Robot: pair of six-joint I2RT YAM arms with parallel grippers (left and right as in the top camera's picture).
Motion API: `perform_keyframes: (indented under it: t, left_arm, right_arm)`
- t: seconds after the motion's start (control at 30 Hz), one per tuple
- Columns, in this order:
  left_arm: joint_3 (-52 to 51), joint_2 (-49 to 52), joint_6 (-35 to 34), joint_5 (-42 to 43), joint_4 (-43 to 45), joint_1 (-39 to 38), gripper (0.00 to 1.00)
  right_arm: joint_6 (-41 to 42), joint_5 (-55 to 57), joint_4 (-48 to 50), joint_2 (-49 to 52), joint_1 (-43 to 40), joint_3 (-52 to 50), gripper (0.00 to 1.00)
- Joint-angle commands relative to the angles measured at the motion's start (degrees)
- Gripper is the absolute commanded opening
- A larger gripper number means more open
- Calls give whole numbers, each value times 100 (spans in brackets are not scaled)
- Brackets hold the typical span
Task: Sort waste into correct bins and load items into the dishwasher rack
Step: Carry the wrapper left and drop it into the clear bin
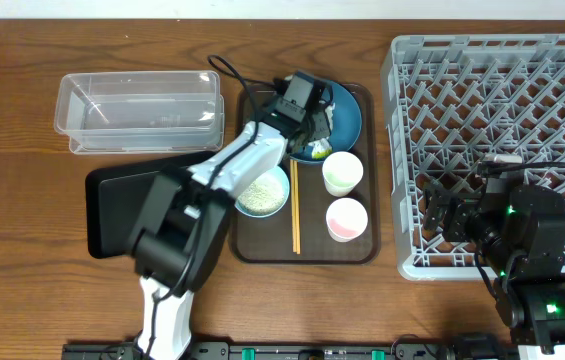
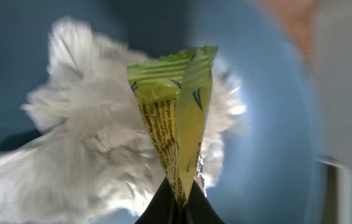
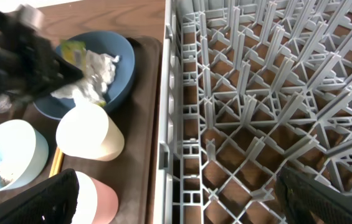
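My left gripper should next lift the wrapper out of the large dark blue bowl (image 1: 350,108). Then it needs to carry the wrapper (image 2: 177,118) over the clear plastic tub.
My left gripper (image 1: 305,112) is down in the large dark blue bowl (image 1: 350,108) on the brown tray. It is shut on the yellow-green printed wrapper (image 2: 177,118), pinched at its lower tip between the fingers (image 2: 179,200). Crumpled white paper (image 2: 88,146) lies behind it in the bowl. My right gripper (image 1: 444,215) is open and empty over the front left part of the grey dishwasher rack (image 1: 492,95). The small light-blue bowl (image 1: 262,192) holds rice grains. A white cup, a pink cup and the chopsticks (image 1: 295,220) lie on the tray.
The clear plastic tub (image 1: 137,105) stands at the back left, with the black tray (image 1: 112,205) in front of it, partly under my left arm. The brown serving tray (image 1: 362,252) sits between the black tray and the rack.
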Motion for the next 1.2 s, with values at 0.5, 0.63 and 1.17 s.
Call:
perform_keyframes:
  t: [0.5,0.63,1.17]
  left_arm:
    - [125,-1611,542,-245,-953,1781,6]
    - [120,-1556,350,-243,-1043,2350,6]
    - [92,-1141,-763,-634,-1458,3272,14]
  right_arm:
    - [-46,-24,-22,2,48,116,99]
    - [-46,-24,-22,2,48,116,99]
    - [-46,-24,-22,2,48,116,99]
